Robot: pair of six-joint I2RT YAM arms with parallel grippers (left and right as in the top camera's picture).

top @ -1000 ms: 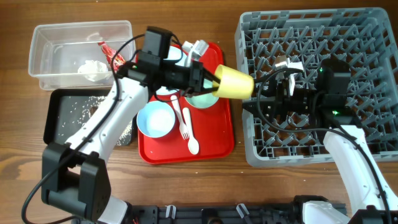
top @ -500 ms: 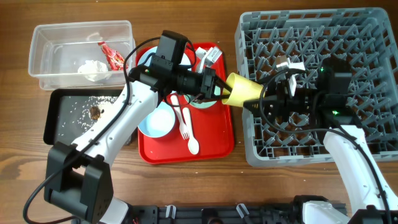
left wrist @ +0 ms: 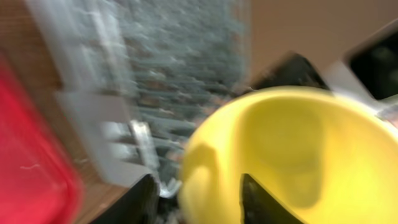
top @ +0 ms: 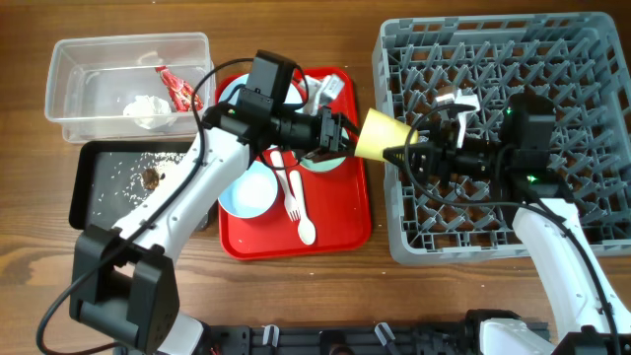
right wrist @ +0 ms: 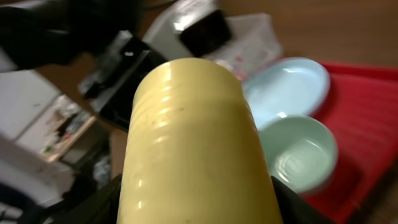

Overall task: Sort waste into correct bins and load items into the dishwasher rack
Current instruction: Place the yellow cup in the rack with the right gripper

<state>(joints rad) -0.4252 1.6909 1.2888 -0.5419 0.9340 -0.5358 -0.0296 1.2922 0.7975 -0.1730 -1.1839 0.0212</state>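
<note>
The right gripper swings to the right in the overhead view next, lowers over the grey rack's near wires and releases, since those wires stand empty.
The small yellow cup [top: 383, 133] hangs in the air between the red tray and the grey dishwasher rack [top: 592, 59]. My left gripper [top: 345, 138] is opening at its rim; in the left wrist view one finger is inside the cup [left wrist: 298, 155] and one is outside [left wrist: 199, 186]. My right gripper [top: 412, 156] reaches out from over the rack. Its fingers [right wrist: 196, 205] lie against both sides of the cup [right wrist: 193, 124].
The red tray [top: 340, 232] holds a blue bowl [top: 246, 189], a green bowl [right wrist: 298, 152], a plate [right wrist: 286, 87], a white fork [top: 293, 202] and a spoon [top: 306, 229]. The clear tub [top: 69, 59] holds the red wrapper [top: 177, 87] and the tissue [top: 146, 108]. The black tray [top: 84, 187] holds scraps [top: 150, 177].
My left arm has carried the yellow cup right, from over the tray to the rack's left edge. My right gripper has stayed about where it was, and its fingers have closed around the cup.
</note>
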